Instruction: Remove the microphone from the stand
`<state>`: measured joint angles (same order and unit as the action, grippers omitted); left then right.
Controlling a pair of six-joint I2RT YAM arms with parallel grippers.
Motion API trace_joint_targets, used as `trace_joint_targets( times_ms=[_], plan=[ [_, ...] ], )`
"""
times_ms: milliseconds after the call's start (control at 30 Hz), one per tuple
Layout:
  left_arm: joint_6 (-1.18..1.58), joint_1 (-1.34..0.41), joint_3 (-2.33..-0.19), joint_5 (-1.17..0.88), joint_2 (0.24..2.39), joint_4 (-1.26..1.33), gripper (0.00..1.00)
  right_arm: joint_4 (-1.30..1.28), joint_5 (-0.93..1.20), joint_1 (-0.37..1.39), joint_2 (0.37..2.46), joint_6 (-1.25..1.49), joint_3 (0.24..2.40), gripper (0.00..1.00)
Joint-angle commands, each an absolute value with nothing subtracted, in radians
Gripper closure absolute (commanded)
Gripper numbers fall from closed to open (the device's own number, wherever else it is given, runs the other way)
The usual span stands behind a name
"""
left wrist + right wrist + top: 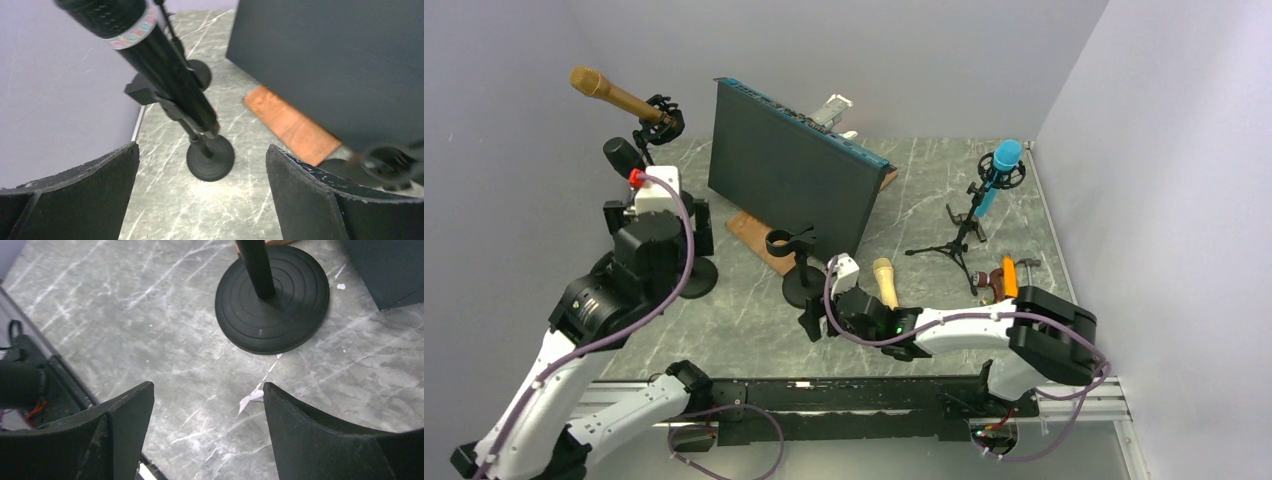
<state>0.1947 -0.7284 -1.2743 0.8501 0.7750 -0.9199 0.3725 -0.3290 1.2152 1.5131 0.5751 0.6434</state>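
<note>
I need to move my left gripper outward and to the left in the top view next, onto the black microphone's coloured band (134, 32), because that band is beyond the open fingers.
A cream microphone (885, 283) lies flat on the marble table, right of a black stand (802, 280) whose clip (786, 243) is empty. My right gripper (816, 315) (207, 386) hovers low in front of that stand's round base (272, 305), open, with only bare table between its fingers. At the left, a black microphone (623, 155) (150, 50) with a coloured band sits tilted in its own stand (210, 157). My left gripper (660, 215) (202, 149) is just below and in front of it, wide open and holding nothing.
A dark upright panel (794, 180) stands on a wooden board (759, 240) mid-table. A gold microphone (609, 93) on a stand is at the back left. At the right are a blue microphone on a tripod (996, 175) and an orange tool (1007, 277). Walls enclose three sides.
</note>
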Motion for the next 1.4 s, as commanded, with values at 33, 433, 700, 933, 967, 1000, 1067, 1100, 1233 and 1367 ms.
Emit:
trace_joint_targets(
  times_ms=[33,433,700,933,967,1000,1067,1100,1233,1367],
  plan=[
    [0.235,-0.496,-1.35,0.685,0.832,-0.892,0.01,0.351,-0.301,1.216,1.403,0.6,0.617,0.17],
    [0.248,-0.309,-1.319,0.638,0.851,-0.646,0.01,0.287,-0.327,1.216,1.295,0.591,0.61,0.16],
    [0.297,-0.24,-1.303,0.71,0.917,-0.566,0.04,0.262,-0.386,1.215,1.17,0.614,0.546,0.16],
    [0.31,-0.209,-1.266,0.715,0.915,-0.511,0.3,0.238,-0.408,1.217,1.109,0.617,0.53,0.16],
    [0.309,-0.208,-1.258,0.715,0.913,-0.508,0.33,0.234,-0.408,1.216,1.105,0.618,0.531,0.16],
    [0.305,-0.206,-1.249,0.711,0.909,-0.502,0.38,0.23,-0.409,1.216,1.1,0.618,0.531,0.16],
    [0.302,-0.204,-1.234,0.703,0.897,-0.49,0.51,0.226,-0.41,1.216,1.092,0.62,0.529,0.16],
    [0.297,-0.203,-1.227,0.698,0.892,-0.483,0.56,0.224,-0.412,1.216,1.088,0.622,0.529,0.16],
    [0.278,-0.202,-1.219,0.687,0.881,-0.482,0.73,0.209,-0.421,1.216,1.072,0.623,0.528,0.16],
    [0.265,-0.202,-1.213,0.638,0.852,-0.488,0.9,0.201,-0.431,1.216,1.059,0.627,0.522,0.16]
  ],
)
